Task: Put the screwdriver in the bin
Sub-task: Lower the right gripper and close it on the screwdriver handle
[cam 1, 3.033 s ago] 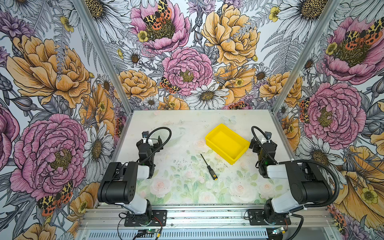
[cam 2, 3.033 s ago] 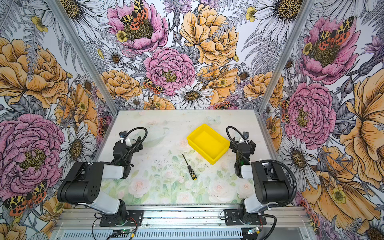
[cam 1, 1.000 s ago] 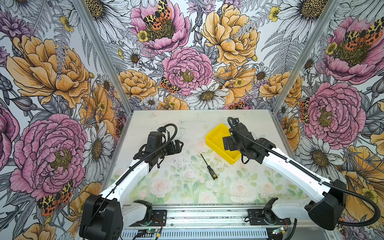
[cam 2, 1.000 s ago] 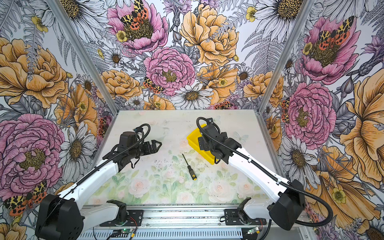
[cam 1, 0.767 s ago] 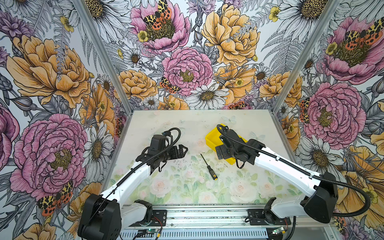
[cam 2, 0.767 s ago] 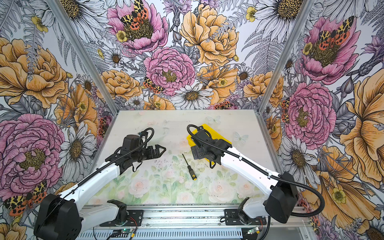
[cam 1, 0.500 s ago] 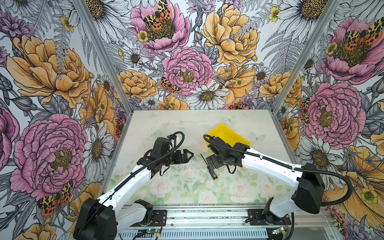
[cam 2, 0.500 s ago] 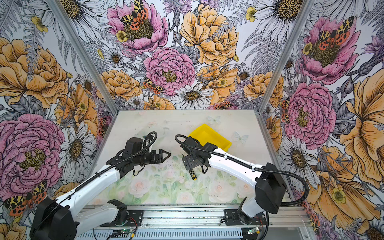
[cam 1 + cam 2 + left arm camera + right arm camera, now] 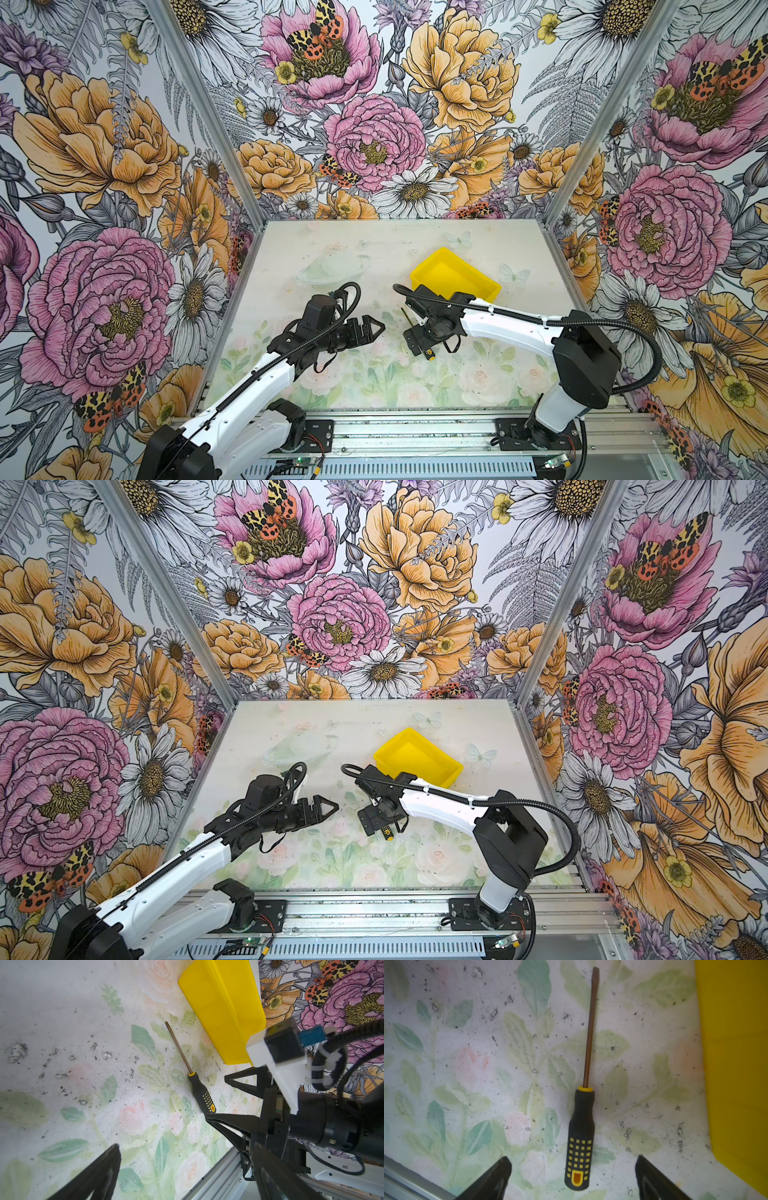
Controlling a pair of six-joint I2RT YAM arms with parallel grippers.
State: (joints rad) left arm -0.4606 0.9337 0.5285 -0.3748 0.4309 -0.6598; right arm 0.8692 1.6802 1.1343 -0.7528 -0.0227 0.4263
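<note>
Next, my right gripper lowers and closes there, as its open fingers already stand above either side of the dotted part of the screwdriver's handle (image 9: pixel 580 1144).
The screwdriver (image 9: pixel 580 1136), black handle with yellow dots and a thin dark shaft, lies flat on the floral table (image 9: pixel 374 249) in front of the bin. In both top views only its shaft tip (image 9: pixel 406 318) and yellow end cap (image 9: pixel 387 832) show beside the right wrist. My right gripper (image 9: pixel 572 1159) hangs low over the handle's end, open, one finger on each side and neither touching it. The yellow bin (image 9: pixel 455 278) (image 9: pixel 417 758) stands just behind, empty. My left gripper (image 9: pixel 376 328) (image 9: pixel 186 1147) is open and holds nothing, left of the screwdriver (image 9: pixel 200 1093).
The bin's wall (image 9: pixel 737 1064) runs close along one side of the screwdriver. The table's metal front rail (image 9: pixel 415 428) lies near the arm bases. Flowered walls enclose the table on three sides. The table print is speckled with dark marks.
Both arms were already reaching out over the table. The right gripper swept left from the bin and came down over the screwdriver's handle. The left gripper moved right toward the middle.
</note>
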